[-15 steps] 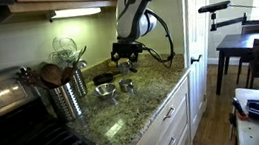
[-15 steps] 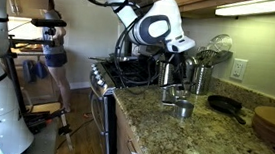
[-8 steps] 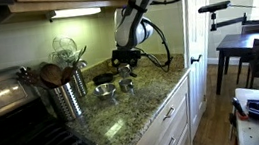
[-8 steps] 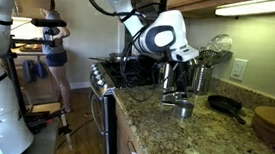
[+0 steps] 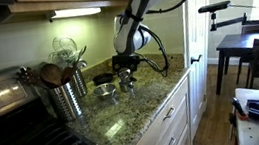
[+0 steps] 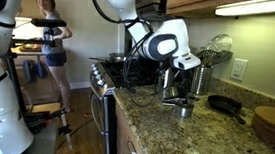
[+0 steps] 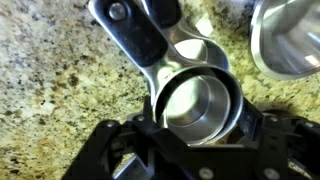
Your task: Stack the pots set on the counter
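My gripper lowers the small pot slightly onto the second silver rim next and opens to release it, since both handles already point the same way.
In the wrist view a small shiny measuring cup (image 7: 195, 105) sits between my jaws, its dark handle (image 7: 135, 35) pointing away from me. My gripper (image 7: 197, 128) is shut on this measuring cup, low over the speckled counter (image 7: 50, 80). A second silver rim and handle (image 7: 168, 18) lie close behind it; whether they touch is unclear. A metal bowl (image 7: 290, 35) stands at the upper right. In both exterior views the gripper (image 5: 124, 69) (image 6: 180, 89) hangs just above the other measuring cups (image 5: 106, 91) (image 6: 183, 108).
A tall ribbed canister (image 5: 67, 97) (image 6: 200, 78) full of utensils stands by the stove (image 5: 17, 138). A dark pan (image 6: 225, 105) and a round wooden piece (image 6: 274, 124) lie further along the counter. A person (image 6: 52, 44) stands in the background.
The arm has come down toward the counter with the measuring cup in its jaws. The grip has stayed the same.
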